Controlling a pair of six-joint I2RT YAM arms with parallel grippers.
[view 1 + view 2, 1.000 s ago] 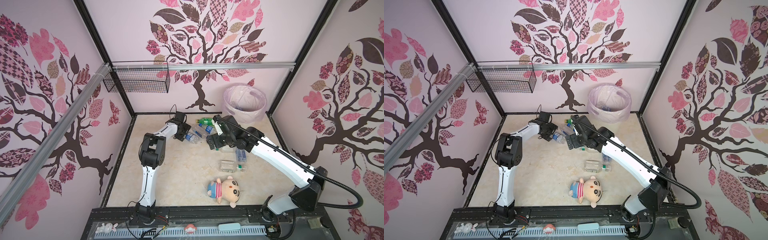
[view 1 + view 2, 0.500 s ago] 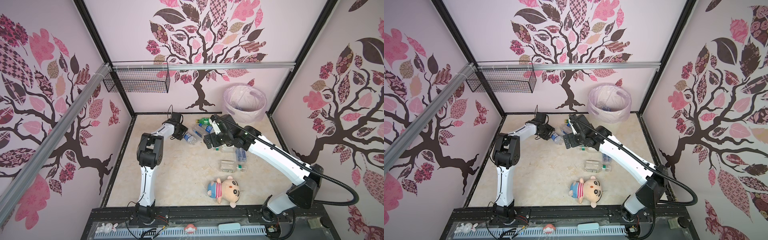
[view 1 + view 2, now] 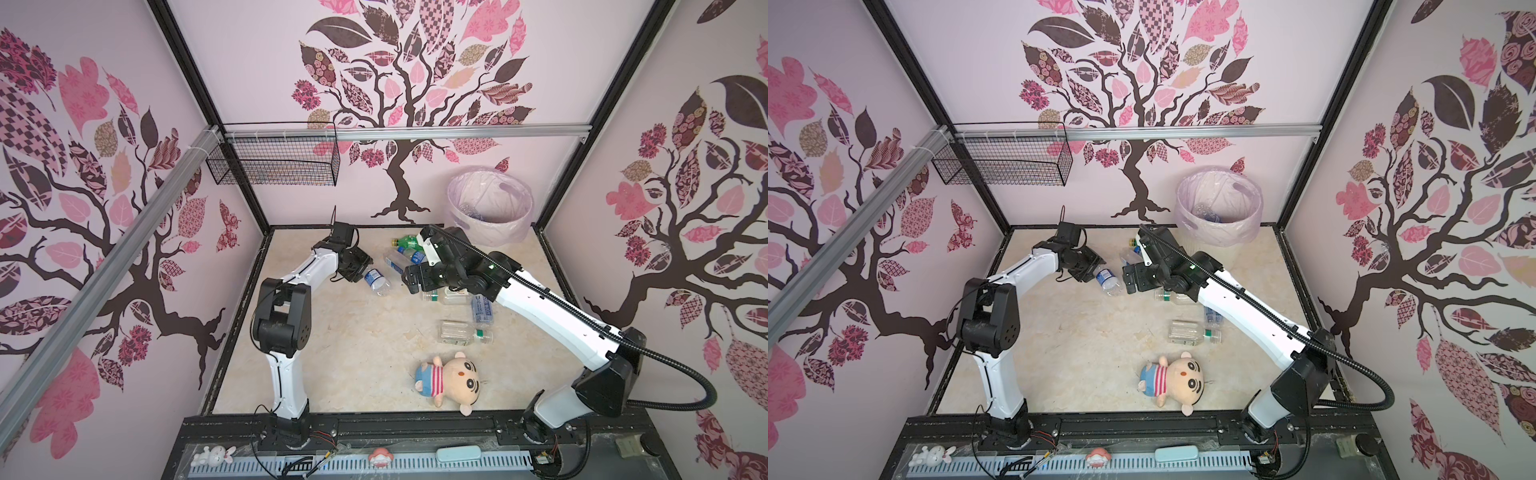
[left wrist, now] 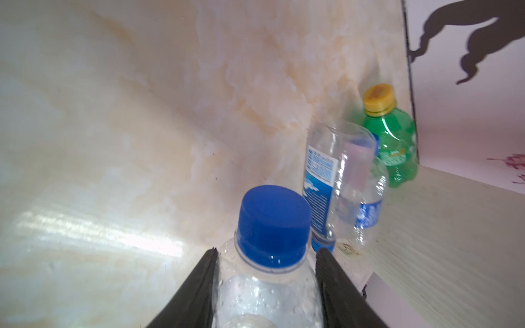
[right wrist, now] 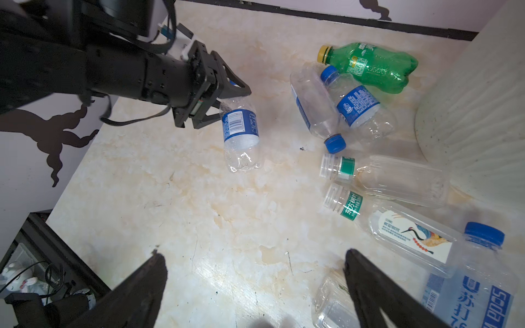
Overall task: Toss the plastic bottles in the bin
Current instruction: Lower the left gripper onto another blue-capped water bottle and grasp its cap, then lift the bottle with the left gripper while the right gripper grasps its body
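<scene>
I will next move my right gripper across to the bottle in my left gripper and close it around its blue label point(image 3: 374, 276) point(image 5: 241, 127), because that part of the bottle is bare below the gripped part.
A clear plastic bottle point(image 3: 377, 281) point(image 3: 1108, 281) with a blue cap point(image 4: 272, 224) and blue label point(image 5: 241, 127) is held above the marble floor left of centre. My left gripper point(image 4: 265, 251) point(image 3: 360, 270) is shut on its shoulder just below the cap, both fingers pressed to its sides. My right gripper point(image 5: 252, 255) point(image 3: 415, 280) hovers open above bare floor beside the pile, holding nothing. Several more bottles lie there: a green one point(image 5: 369, 66), two blue-labelled clear ones point(image 5: 358, 105), two white-capped ones point(image 5: 397, 181). The bin point(image 3: 490, 232) point(image 3: 1219, 232) stands at the back right.
A plush doll point(image 3: 449, 380) in a striped shirt lies near the front. One clear bottle point(image 3: 463, 332) lies apart behind it, and a soda bottle point(image 5: 477, 284) by my right fingers. A black wire basket point(image 3: 274, 166) hangs on the back wall. The bin's ribbed wall point(image 5: 468, 113) is close beside the pile.
My left gripper has narrowed onto the blue-capped bottle and drawn back slightly to the left. My right arm has shifted a little left and stays open.
</scene>
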